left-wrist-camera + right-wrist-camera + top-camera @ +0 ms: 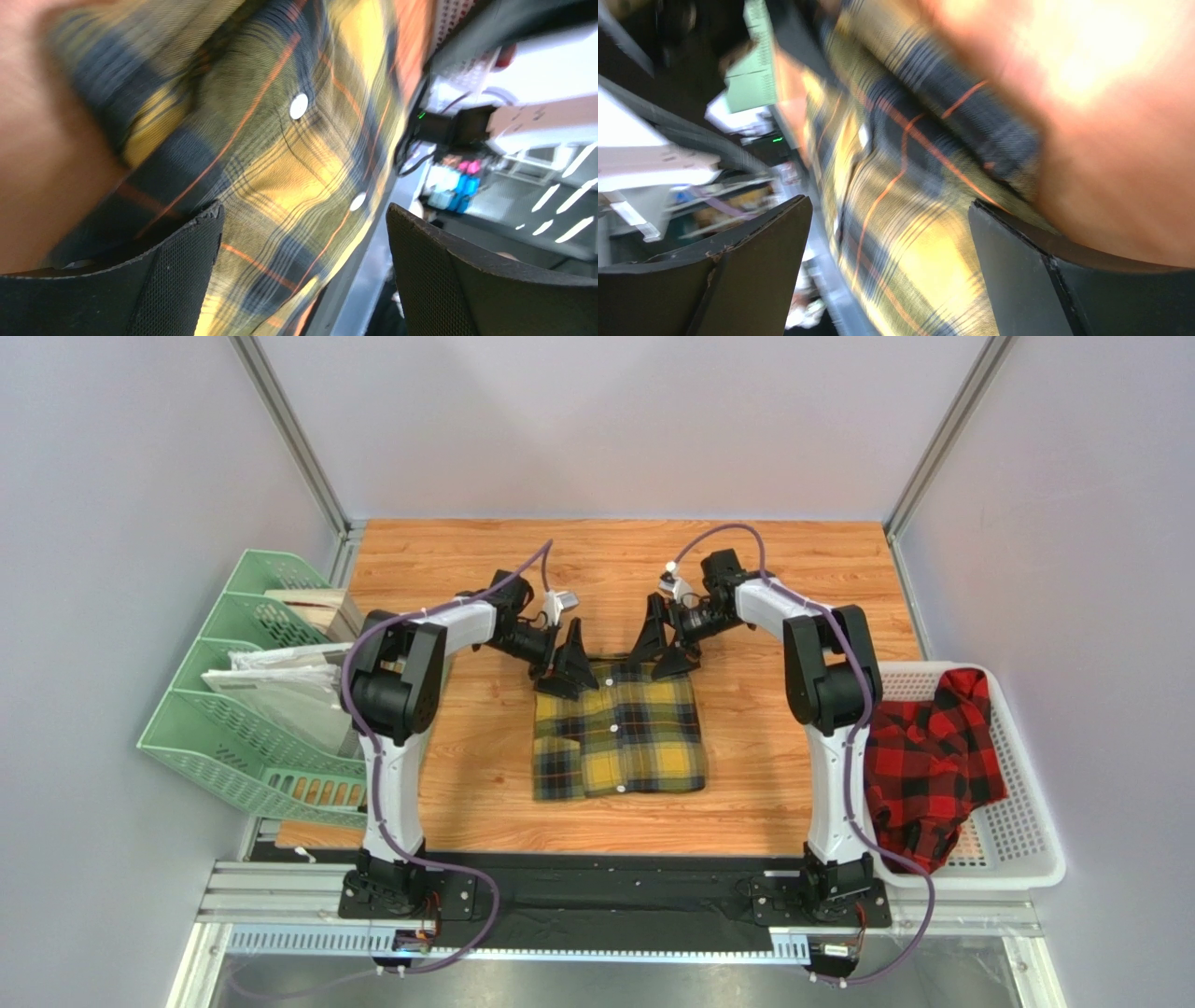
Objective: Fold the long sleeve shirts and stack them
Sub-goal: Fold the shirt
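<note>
I will move my left gripper to the right in the top view, onto the shirt's far edge (603,662) (203,129) next to the farthest button, because the gripper's fingers are closer to the shirt's corner.
The yellow-and-black checked shirt (617,735) lies folded into a rectangle in the middle of the wooden table. My left gripper (568,672) is at its far left corner and my right gripper (662,651) is at its far right corner. Both are open, jaws wide apart, with the fabric's far edge between them. The left wrist view shows the yellow plaid (281,161) with white buttons between my left gripper's (302,273) fingers. The right wrist view shows the yellow plaid (906,231) between my right gripper's (889,269) fingers. The red-and-black checked shirt (933,756) lies crumpled in the basket at the right.
The white perforated basket (1031,826) stands at the table's right edge. Green stacked trays (239,700) with papers stand at the left edge. Bare wood (617,560) lies beyond the shirt. Grey walls enclose the back and sides.
</note>
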Motion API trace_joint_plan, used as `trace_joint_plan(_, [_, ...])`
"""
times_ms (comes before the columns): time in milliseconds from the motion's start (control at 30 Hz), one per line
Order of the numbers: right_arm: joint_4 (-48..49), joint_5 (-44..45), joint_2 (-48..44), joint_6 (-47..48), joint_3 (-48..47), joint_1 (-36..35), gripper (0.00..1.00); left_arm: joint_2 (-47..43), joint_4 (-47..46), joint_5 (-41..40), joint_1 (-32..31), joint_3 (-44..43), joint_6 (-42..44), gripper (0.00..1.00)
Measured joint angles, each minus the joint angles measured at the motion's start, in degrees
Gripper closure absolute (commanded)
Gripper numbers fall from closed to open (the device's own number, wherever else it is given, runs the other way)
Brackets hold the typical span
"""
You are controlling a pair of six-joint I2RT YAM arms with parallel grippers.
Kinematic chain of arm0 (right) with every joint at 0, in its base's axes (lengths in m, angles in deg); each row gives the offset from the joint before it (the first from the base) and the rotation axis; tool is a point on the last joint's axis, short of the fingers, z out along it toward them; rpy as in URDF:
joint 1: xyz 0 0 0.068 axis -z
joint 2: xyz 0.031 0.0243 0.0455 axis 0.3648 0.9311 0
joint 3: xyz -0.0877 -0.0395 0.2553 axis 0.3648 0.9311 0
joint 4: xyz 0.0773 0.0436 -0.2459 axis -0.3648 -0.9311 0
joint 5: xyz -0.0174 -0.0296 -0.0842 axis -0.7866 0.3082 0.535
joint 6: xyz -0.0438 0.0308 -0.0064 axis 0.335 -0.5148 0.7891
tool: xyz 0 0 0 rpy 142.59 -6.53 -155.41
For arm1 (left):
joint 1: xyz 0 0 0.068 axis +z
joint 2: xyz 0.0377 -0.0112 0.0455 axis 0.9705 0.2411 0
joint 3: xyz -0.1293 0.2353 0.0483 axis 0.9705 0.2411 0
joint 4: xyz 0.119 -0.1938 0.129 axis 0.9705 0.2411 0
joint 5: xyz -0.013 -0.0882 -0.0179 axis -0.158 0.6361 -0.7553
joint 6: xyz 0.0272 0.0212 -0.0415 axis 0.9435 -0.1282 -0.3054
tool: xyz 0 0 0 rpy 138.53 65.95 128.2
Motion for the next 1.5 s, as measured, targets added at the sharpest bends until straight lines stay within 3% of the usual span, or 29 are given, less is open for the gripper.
trace_joint_plan(300, [-5.70, 10.78, 2.12, 15.50, -14.27, -4.63, 0.08, -13.05, 5.55, -1.29, -10.16, 12.22, 10.16, 0.12])
trace_joint_plan(400, [-6.86, 11.76, -0.94, 19.12, -14.19, -5.20, 0.09, -20.57, 4.94, -1.79, -4.61, 14.62, 9.20, 0.10])
trace_joint_plan(500, [-7.65, 13.11, -9.07, 21.88, -8.70, -5.11, 0.12, -23.04, 5.07, -5.53, 2.47, 9.42, 9.84, 0.10])
trace_joint_plan(667, [-10.60, 16.63, -24.13, 25.00, 0.94, -5.57, 0.16, -14.60, 7.69, -8.37, 4.04, -4.81, 12.83, 0.14])
trace_joint_plan(800, [-13.90, 19.52, -28.15, 26.43, 6.58, -6.29, 0.21, -4.22, 10.88, -7.80, 2.75, -11.19, 14.75, 0.16])
trace_joint_plan(1000, [-18.62, 22.93, -25.64, 26.67, 12.41, -6.47, 0.26, 5.62, 16.06, -6.45, 1.16, -13.99, 16.57, 0.17])
trace_joint_plan(1500, [-18.82, 25.75, -15.80, 26.75, 10.99, -6.47, 0.29, 11.28, 19.76, 0.72, -1.44, -18.12, 13.64, 0.20])
